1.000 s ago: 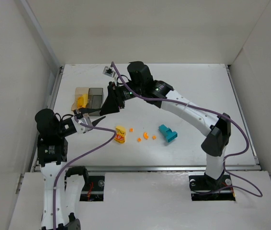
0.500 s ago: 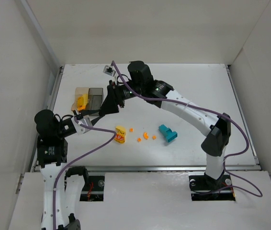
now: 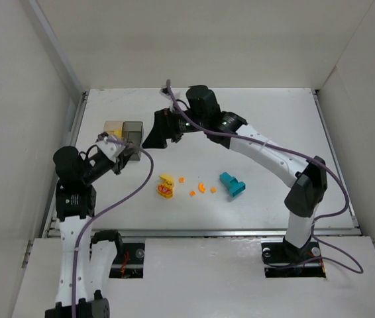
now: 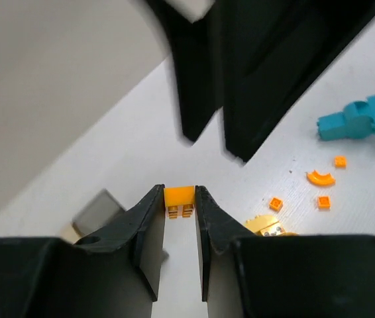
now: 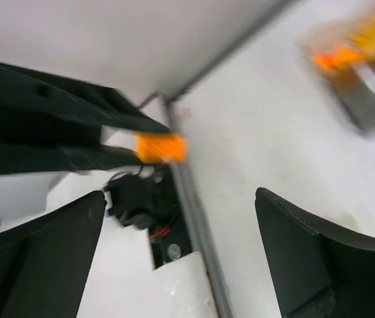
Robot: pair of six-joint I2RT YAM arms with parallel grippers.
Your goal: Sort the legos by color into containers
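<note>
My left gripper goes left in the top view, turns downward and lowers over the amber box (image 4: 69, 234) next, to release the orange lego (image 4: 179, 197) where orange legos already lie.
My left gripper (image 4: 179, 193) is shut on a small orange lego (image 4: 179, 197), held above the table. From above, the left gripper (image 3: 123, 148) hangs just in front of the containers, the amber box (image 3: 113, 128) and the grey box (image 3: 133, 128). My right gripper (image 3: 156, 135) stands wide open to the right of them, holding nothing; its view shows the orange lego (image 5: 161, 147) in the left fingers. On the table lie a yellow piece with red marks (image 3: 166, 187), orange bits (image 3: 201, 187) and a teal block (image 3: 232, 185).
White walls enclose the table on three sides. A metal rail (image 3: 201, 232) runs along the near edge. The right arm (image 3: 267, 156) arches over the table's middle. Purple cables trail from both arms.
The right gripper opened wide and drew back to the right. The left gripper closed on the orange lego and swung down and back toward the containers.
</note>
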